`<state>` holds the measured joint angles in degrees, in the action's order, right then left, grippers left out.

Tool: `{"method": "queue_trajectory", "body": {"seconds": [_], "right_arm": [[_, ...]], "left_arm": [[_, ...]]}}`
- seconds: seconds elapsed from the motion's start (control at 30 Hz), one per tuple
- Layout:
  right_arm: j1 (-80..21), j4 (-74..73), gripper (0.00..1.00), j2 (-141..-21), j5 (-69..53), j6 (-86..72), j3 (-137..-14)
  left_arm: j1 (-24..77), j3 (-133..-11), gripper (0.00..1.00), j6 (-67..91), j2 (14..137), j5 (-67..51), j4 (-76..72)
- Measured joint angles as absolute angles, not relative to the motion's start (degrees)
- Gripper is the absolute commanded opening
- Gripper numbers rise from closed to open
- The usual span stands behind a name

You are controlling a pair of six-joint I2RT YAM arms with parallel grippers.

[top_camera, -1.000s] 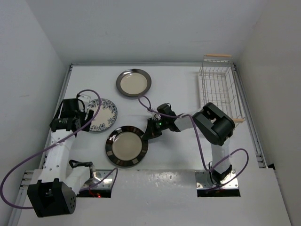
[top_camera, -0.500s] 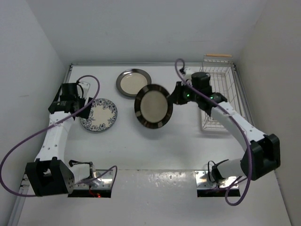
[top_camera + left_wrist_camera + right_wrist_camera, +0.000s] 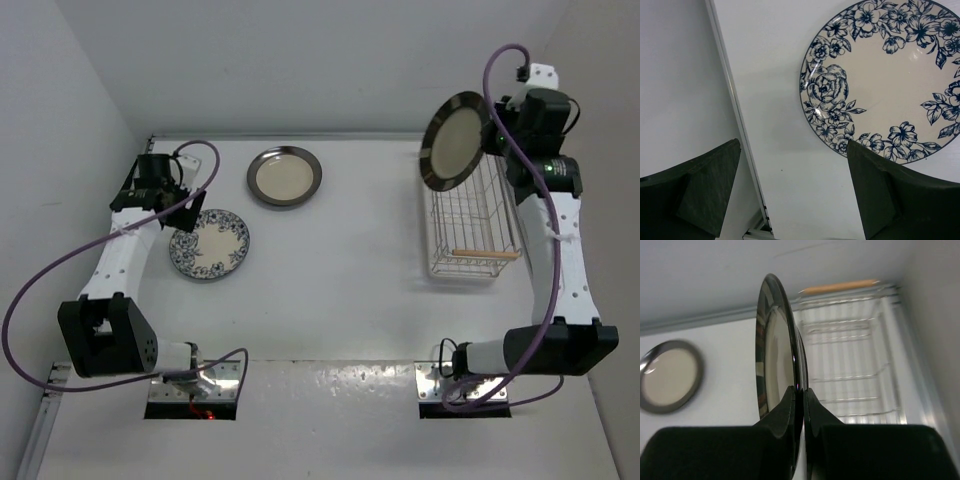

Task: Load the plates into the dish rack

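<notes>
The rack is empty, so I will next move my right gripper back toward the rack's near wooden handle, then down into the rack's side by the wall (image 3: 491, 217) (image 3: 874, 382) to let go of the plate.
My right gripper (image 3: 497, 135) is shut on the rim of the cream plate with the black-and-grey blocked rim (image 3: 455, 141) and holds it on edge, high above the far end of the white wire dish rack (image 3: 470, 215). In the right wrist view the plate (image 3: 771, 345) stands upright between my fingers (image 3: 789, 399), with the rack (image 3: 850, 370) behind it. The dark-rimmed cream plate (image 3: 285, 177) lies flat at the back. The blue-and-white patterned plate (image 3: 209, 244) lies flat at the left. My left gripper (image 3: 172, 212) is open just beside its left rim (image 3: 880, 80).
The table's raised left edge strip (image 3: 735, 115) runs under my left gripper, with the white side wall (image 3: 60, 180) close by. The rack's near wooden handle (image 3: 485, 254) shows, and its far handle (image 3: 840, 287) lies by the back wall.
My right arm has swung the blocked-rim plate from mid-table up and right, over the rack, and turned it on edge. My left gripper has shifted toward the back.
</notes>
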<state>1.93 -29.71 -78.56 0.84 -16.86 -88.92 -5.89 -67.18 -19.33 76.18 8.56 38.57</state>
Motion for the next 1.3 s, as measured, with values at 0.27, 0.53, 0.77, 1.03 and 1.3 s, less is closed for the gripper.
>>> {"method": "queue_trajectory", "body": {"seconds": [0.27,0.53,0.77,1.03,1.3], "right_arm": [[6.2,-30.5,0.00,-78.0,12.6,-2.1,-88.9],[6.3,-28.8,0.00,-76.0,15.3,10.2,-74.2],[6.3,-24.8,0.00,-76.0,17.4,15.3,-71.8],[6.3,-18.9,0.00,-73.5,18.4,18.8,-67.0],[8.4,-17.3,0.00,-71.8,17.3,18.9,-62.0]], "left_arm": [[-3.4,-67.4,0.92,-20.6,81.6,9.0,38.0],[-3.1,-67.4,0.92,-20.7,81.7,8.9,37.8],[-2.8,-67.3,0.92,-20.7,81.6,8.8,37.6],[-2.4,-67.1,0.92,-20.7,80.8,8.8,37.5],[-1.9,-65.9,0.92,-20.8,80.5,8.9,36.9]]}}
